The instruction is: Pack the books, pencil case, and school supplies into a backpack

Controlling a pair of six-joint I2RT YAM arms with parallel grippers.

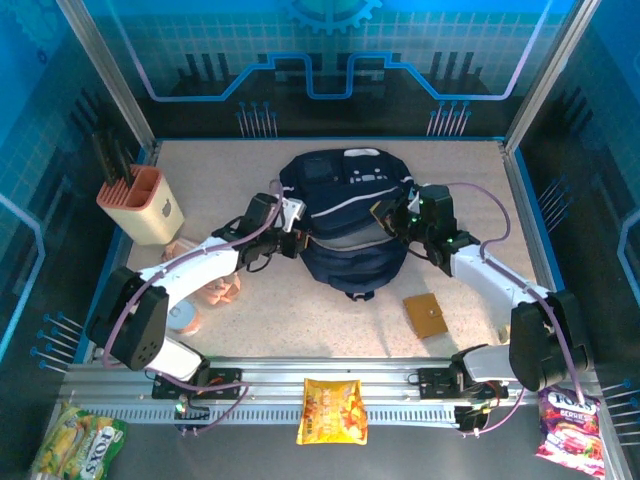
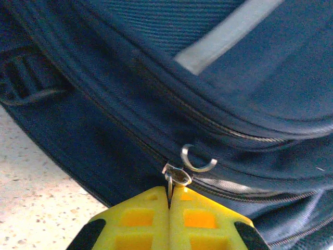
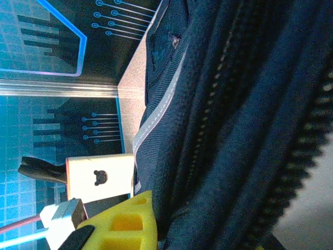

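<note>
My left gripper should pull the metal pull (image 2: 176, 176) outward along the bag's side edge and then let go of it, because the zip line beyond it is still shut.
The navy backpack (image 1: 345, 215) lies in the middle of the table, its zips running across the left wrist view (image 2: 218, 67). My left gripper (image 1: 290, 238) is at its left side, yellow fingers (image 2: 169, 195) shut on the metal zipper pull (image 2: 176, 176) of a lower zip. My right gripper (image 1: 393, 222) is at the bag's right side. One yellow finger (image 3: 125, 221) presses a thick fold of the bag's fabric (image 3: 229, 130); the other is almost hidden behind it. A tan-brown square piece (image 1: 425, 315) lies to the bag's front right. The books are out of view.
A peach-and-cream holder (image 1: 140, 205) with black tools stands at the back left. Pinkish items (image 1: 220, 290) and a round disc (image 1: 186, 318) lie under the left arm. Snack bags rest off the near edge: yellow (image 1: 335, 410), pink (image 1: 568, 420), green-yellow (image 1: 80, 440).
</note>
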